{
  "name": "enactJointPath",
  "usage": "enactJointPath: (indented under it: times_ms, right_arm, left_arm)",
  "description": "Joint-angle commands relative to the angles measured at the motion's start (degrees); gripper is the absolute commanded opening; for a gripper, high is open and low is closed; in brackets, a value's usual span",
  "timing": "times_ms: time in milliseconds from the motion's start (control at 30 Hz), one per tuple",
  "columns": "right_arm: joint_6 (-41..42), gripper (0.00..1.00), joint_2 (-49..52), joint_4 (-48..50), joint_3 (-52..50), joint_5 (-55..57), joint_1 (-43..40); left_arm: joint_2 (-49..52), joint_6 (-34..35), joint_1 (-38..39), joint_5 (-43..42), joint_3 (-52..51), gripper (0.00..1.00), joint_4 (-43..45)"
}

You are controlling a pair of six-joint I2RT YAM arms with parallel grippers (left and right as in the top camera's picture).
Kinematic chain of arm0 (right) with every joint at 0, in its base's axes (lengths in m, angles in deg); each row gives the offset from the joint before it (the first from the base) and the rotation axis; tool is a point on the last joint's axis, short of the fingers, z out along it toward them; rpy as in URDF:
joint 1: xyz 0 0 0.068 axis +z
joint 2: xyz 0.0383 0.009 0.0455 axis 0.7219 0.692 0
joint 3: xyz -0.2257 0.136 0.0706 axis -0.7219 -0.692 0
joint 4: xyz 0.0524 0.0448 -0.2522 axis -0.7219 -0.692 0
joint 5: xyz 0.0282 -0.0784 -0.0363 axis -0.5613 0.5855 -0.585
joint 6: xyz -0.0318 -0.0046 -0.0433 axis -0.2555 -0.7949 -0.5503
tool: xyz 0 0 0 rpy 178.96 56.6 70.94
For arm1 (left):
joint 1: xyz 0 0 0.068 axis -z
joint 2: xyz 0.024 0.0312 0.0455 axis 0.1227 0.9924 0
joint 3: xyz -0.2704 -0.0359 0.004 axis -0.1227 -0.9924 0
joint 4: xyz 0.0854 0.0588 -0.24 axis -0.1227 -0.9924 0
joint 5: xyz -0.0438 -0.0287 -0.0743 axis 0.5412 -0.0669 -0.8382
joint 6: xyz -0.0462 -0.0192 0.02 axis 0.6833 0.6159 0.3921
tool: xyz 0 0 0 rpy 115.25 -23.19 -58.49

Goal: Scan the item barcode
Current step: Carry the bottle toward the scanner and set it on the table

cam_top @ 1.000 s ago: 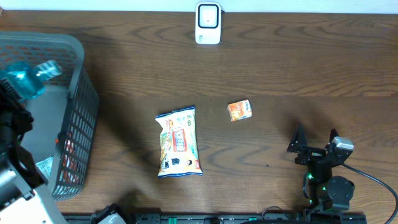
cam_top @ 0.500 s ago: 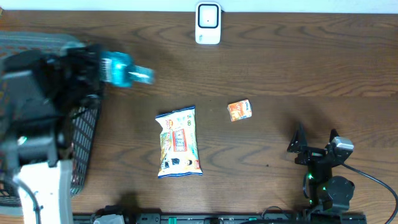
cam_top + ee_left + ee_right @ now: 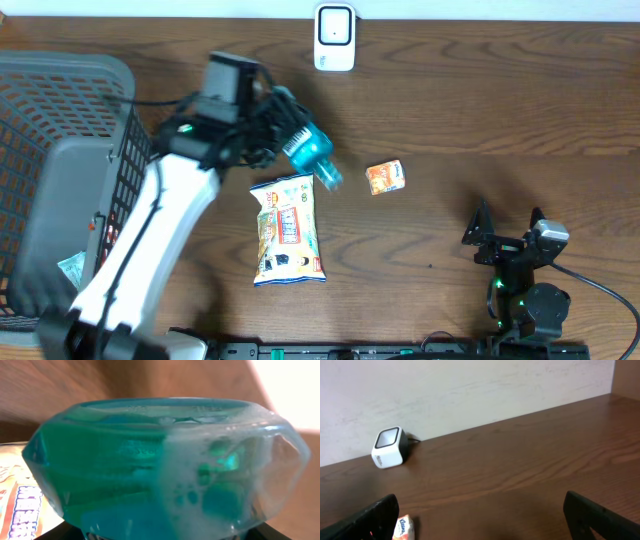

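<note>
Next, my left gripper goes down and toward the right in the overhead view and releases the bottle between snack bag and tissue pack, since the table there is clear.
A teal liquid-filled bottle hangs tilted over the table, its cap end above the top of the snack bag. My left gripper is shut on it. The left wrist view is almost filled by the foamy bottle, with a corner of the snack bag behind it. The white barcode scanner stands at the table's far edge, also seen as the scanner in the right wrist view. My right gripper rests open and holds nothing at the near right.
A grey mesh basket stands at the left with some items inside. A small orange tissue pack lies right of the bottle, and the same pack shows by my right gripper's left finger.
The left arm has swung the bottle out of the basket and rightward across the table to a spot below the scanner. The right arm has not moved.
</note>
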Motion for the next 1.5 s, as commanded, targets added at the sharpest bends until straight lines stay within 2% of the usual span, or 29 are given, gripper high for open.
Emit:
enactJointPath:
  times_ms: [0,167,433,633,767,800,867,900,1133,1267,1467]
  right_arm:
    - [0.6,0.99,-0.3,-0.2,-0.1,0.1,0.3]
    - [0.6,0.99,-0.3,-0.2,-0.1,0.1,0.3]
    - [0.6,0.99,-0.3,-0.2,-0.1,0.1,0.3]
    - [0.6,0.99,-0.3,-0.2,-0.1,0.1,0.3]
    - [0.6,0.99,-0.3,-0.2,-0.1,0.1,0.3]
    - [0.6,0.99,-0.3,-0.2,-0.1,0.1,0.3]
    - [0.6,0.99,-0.3,-0.2,-0.1,0.1,0.3]
    - [0.6,0.99,-0.3,-0.2,-0.1,0.1,0.3]
    - [0.6,0.99,-0.3,-0.2,-0.1,0.1,0.3]
    - [0.6,0.99,-0.3,-0.2,-0.1,0.1,0.3]
    - [0.6,0.99,-0.3,-0.2,-0.1,0.1,0.3]
  left_arm:
    - [6.2,-9.6,4.2,-0.3,1.6,0.40,0.5]
    - [14.9,-14.4,8.3,-0.2,1.6,0.41,0.5]
    - [24.9,-19.6,11.7,4.7,1.6,0.40,2.0]
    - [27.6,-19.6,13.1,5.3,1.6,0.42,4.1]
    - [27.8,-19.6,14.5,5.3,1.6,0.57,5.0]
    - [27.8,-19.6,15.0,5.3,1.6,0.74,5.2]
    - [27.6,-19.6,15.3,5.3,1.6,0.92,5.2]
    - [27.3,-19.6,15.3,5.3,1.6,1.00,5.0]
    - [21.0,-19.7,14.2,5.5,1.8,0.98,2.2]
    - [13.0,-22.5,12.0,5.6,2.8,0.98,-0.3]
    - [-1.6,-22.6,6.1,11.5,7.1,0.98,-3.3]
